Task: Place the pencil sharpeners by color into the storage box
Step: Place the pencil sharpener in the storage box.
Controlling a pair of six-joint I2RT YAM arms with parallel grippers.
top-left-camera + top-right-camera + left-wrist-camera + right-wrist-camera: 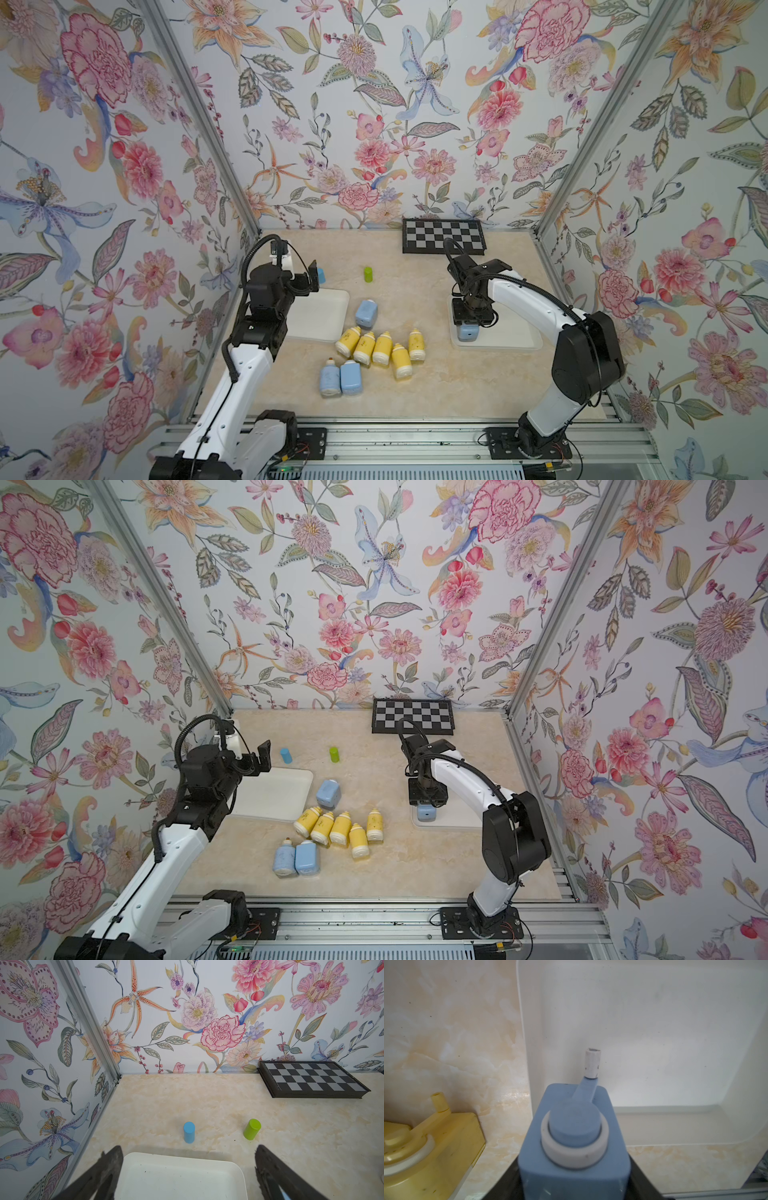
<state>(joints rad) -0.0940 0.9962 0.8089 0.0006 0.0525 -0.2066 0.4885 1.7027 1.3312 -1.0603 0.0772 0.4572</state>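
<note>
The light blue sharpener will go down next with my right gripper, which will release it in the white storage box's near corner [461, 343] beside the row of yellow sharpeners, because that corner is below the gripper.
My right gripper [468, 330] is shut on a light blue pencil sharpener [573, 1136], holding it over the left edge of the right white storage box tray [654, 1032]. Whether it touches the tray I cannot tell. Several yellow pencil sharpeners [382, 349] lie in a row at the table's middle, and one of them [425, 1147] shows beside the held one. Two blue pencil sharpeners [340, 377] lie side by side nearer the front. A single blue pencil sharpener [366, 312] lies beside the left white tray [328, 320]. Above that tray's far edge my left gripper [188, 1148] hangs open and holds nothing.
A small blue cylinder [189, 1132] and a green cylinder [251, 1129] stand upright behind the left tray. A black chessboard [444, 235] lies against the back wall. Flowered walls close in the table on three sides.
</note>
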